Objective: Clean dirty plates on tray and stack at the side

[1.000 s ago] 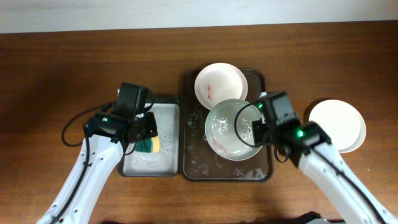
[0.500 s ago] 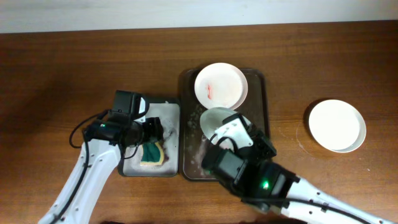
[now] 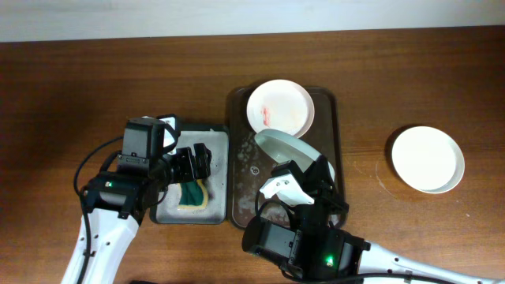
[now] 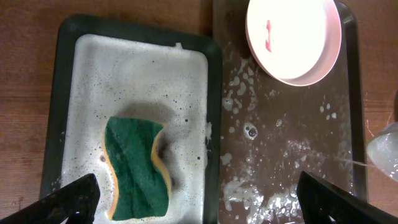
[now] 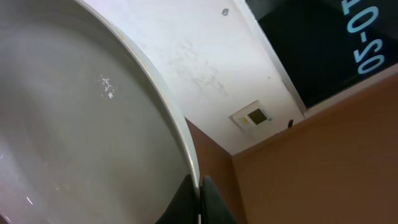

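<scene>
Next, my right gripper goes to the right in the overhead view, then down, over the clean plate to release, since that one already rests beside the tray.
My right gripper is shut on the rim of a white plate, which it holds tilted on edge above the brown tray. In the overhead view this lifted plate shows just past my right arm. A second plate with a red smear lies at the tray's far end; the left wrist view also shows this smeared plate. A third, clean plate rests on the table at the right. My left gripper stands wide open above the green-and-yellow sponge, apart from it.
The sponge lies in foam on the grey tray, left of the brown tray, whose floor is wet with suds. My right arm rises high in the middle foreground and hides the brown tray's near end from above.
My left gripper opened and let go of the sponge, which now lies on the grey tray. My right arm lifted its plate off the brown tray and tipped it on edge.
</scene>
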Robot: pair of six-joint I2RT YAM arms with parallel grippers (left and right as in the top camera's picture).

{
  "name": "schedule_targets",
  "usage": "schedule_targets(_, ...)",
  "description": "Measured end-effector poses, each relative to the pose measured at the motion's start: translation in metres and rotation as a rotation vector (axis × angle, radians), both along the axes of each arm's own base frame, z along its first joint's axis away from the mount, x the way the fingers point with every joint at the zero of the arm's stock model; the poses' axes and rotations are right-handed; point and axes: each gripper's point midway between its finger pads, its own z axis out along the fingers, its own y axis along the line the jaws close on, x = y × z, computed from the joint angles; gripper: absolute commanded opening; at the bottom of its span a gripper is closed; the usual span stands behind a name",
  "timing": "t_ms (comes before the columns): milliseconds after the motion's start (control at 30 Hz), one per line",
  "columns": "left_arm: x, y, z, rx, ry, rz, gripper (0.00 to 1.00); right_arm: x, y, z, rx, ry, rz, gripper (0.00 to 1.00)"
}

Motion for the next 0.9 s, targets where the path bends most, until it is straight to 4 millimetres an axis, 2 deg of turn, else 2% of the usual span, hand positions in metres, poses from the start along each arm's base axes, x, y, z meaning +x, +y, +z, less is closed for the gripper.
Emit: schedule_targets(900,-0.0002,0.0001,-0.0002,0.001,0.001,0.000,0.99,0.0016,0.0019,-0.0008,0.008,0.006,0.003,0.04)
